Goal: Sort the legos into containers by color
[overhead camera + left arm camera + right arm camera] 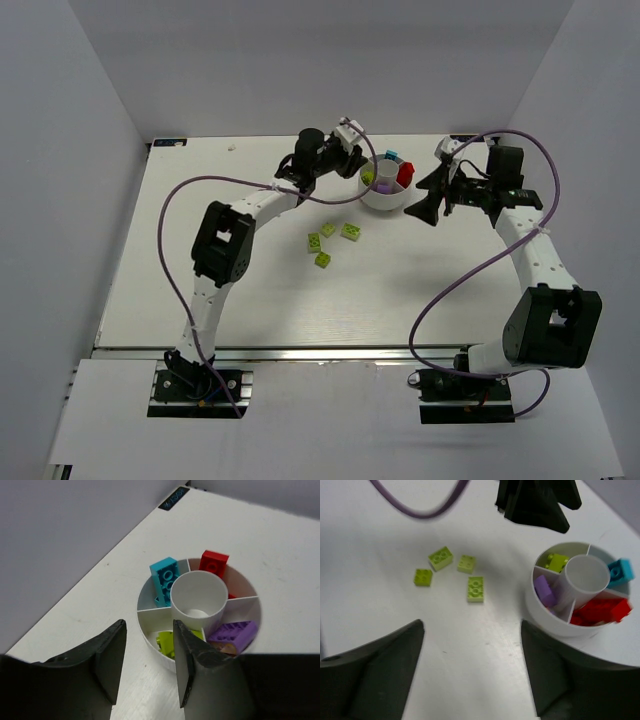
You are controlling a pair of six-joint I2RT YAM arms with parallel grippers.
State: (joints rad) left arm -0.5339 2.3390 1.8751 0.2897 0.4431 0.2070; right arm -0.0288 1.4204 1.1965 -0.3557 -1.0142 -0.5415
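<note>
My right gripper should next move back, to the left in the top view, and down onto the small lime brick nearest my base, because the brick still lies on the table, outside the container.
The round white dish (385, 204) stands at the back middle of the table. Its wedges hold a cyan brick (165, 577), a red brick (215, 562), a purple brick (234, 634) and a lime brick (165, 642); the centre well is empty. Several lime green bricks (328, 242) lie loose on the table in front of the dish; in the right wrist view one shows nearest (476, 588). My left gripper (150, 665) is open and empty, just over the dish's rim (141, 600) by the lime wedge. My right gripper (472, 665) is open and empty, right of the dish (540, 617).
White walls close in the table at the back and sides. Purple cables loop from both arms above the table (450, 290). A dark label (173, 499) sits at the table's far corner. The left gripper (535, 505) shows at the top of the right wrist view.
</note>
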